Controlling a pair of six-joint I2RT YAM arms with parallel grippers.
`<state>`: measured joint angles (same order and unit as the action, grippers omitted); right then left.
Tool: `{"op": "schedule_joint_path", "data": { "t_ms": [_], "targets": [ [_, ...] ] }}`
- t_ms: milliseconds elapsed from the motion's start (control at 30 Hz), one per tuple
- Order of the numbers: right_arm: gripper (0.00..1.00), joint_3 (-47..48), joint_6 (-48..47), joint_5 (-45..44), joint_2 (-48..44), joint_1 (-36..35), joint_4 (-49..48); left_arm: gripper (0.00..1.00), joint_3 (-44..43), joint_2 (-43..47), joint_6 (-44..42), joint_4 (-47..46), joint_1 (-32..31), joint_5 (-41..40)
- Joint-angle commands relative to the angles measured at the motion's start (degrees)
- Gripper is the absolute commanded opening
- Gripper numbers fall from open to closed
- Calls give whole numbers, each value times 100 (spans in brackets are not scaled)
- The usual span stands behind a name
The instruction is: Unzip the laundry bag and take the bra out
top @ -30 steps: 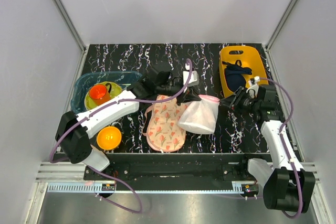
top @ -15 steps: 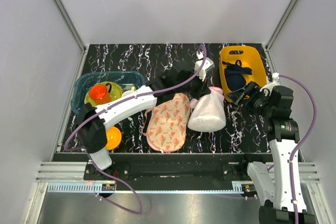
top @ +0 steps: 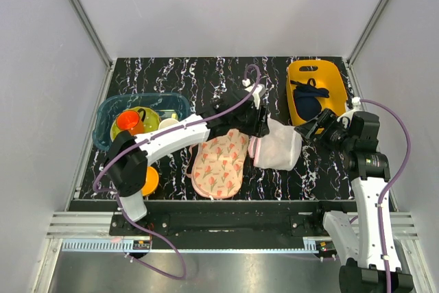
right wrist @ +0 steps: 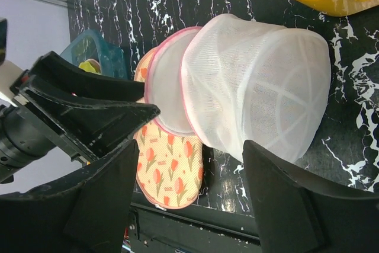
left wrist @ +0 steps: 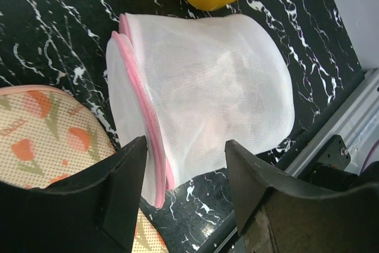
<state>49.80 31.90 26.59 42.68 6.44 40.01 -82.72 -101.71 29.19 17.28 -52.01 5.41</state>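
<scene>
I need to lower the open fingers of my left gripper toward the floral pad next, on either side of the bag flap's pink rim (top: 253, 149) (left wrist: 150, 124) below it, since that rim stands open from the bag.
The laundry bag (top: 278, 147), a white mesh pouch with pink zipper trim, lies on its side on the black table, right of the floral pad. In the left wrist view the laundry bag (left wrist: 207, 93) fills the middle, its pink rim turned left. My left gripper (top: 257, 125) hangs just above its rim end, open (left wrist: 186, 188), touching nothing. My right gripper (top: 312, 130) is off the bag's right side, open (right wrist: 192, 194), with the laundry bag (right wrist: 254, 87) beyond its fingers. The bra is hidden; only a faint pale shade shows through the mesh.
A floral peach pad (top: 219, 162) lies left of the bag. A yellow basket (top: 329, 73) at the back right holds a navy garment (top: 307, 101). A teal bin (top: 110, 111) with an orange cup stands at left, an orange bowl (top: 147, 180) in front of it.
Both grippers have opened and let go of the bag. It was lifted by the left gripper half a second ago and now lies on the table. The right arm drew back to the right.
</scene>
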Motion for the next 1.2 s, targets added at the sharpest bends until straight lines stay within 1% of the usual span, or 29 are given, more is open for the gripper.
{"op": "schedule_joint_path", "data": {
  "t_ms": [0,100,167,300,400,533,567,600,633,667,733,767,800,900,967,1033,1100,1167],
  "targets": [
    [78,91,-131,57,-31,24,16,59,97,441,-10,-40,208,-417],
    [78,56,-149,74,-49,24,25,60,273,503,25,-84,410,-296],
    [79,47,-140,110,-14,24,7,60,335,407,34,-84,472,-225],
    [79,38,-158,197,56,24,-46,60,502,30,60,-365,472,188],
    [79,73,-175,250,83,24,-46,59,388,-366,113,-261,525,232],
    [79,118,-210,259,48,24,59,57,397,-429,157,-286,604,215],
    [79,118,-219,259,30,24,60,52,458,-402,157,-356,613,206],
    [79,100,-219,268,30,24,60,41,493,-333,157,-409,622,258],
    [79,83,-211,277,22,24,60,27,528,-297,183,-427,665,302],
    [79,74,-202,294,21,24,60,0,476,-271,236,-340,692,329],
    [79,100,-211,355,30,24,60,0,318,-113,306,-94,762,373],
    [79,109,-219,382,22,24,77,0,248,-34,307,185,762,356],
    [79,135,-228,408,21,24,86,0,39,63,315,301,762,338],
    [79,249,-254,592,-5,24,121,0,-130,493,420,487,762,504],
    [79,346,-211,777,-31,24,139,0,-244,766,693,662,762,557],
    [77,503,-176,952,-75,24,174,0,-524,889,746,776,762,943],
    [78,635,-184,1050,-110,24,226,0,-823,969,746,1101,762,1346],
    [78,890,-263,1120,-119,24,331,0,-1167,1074,746,1347,727,1506]
  ]
}}
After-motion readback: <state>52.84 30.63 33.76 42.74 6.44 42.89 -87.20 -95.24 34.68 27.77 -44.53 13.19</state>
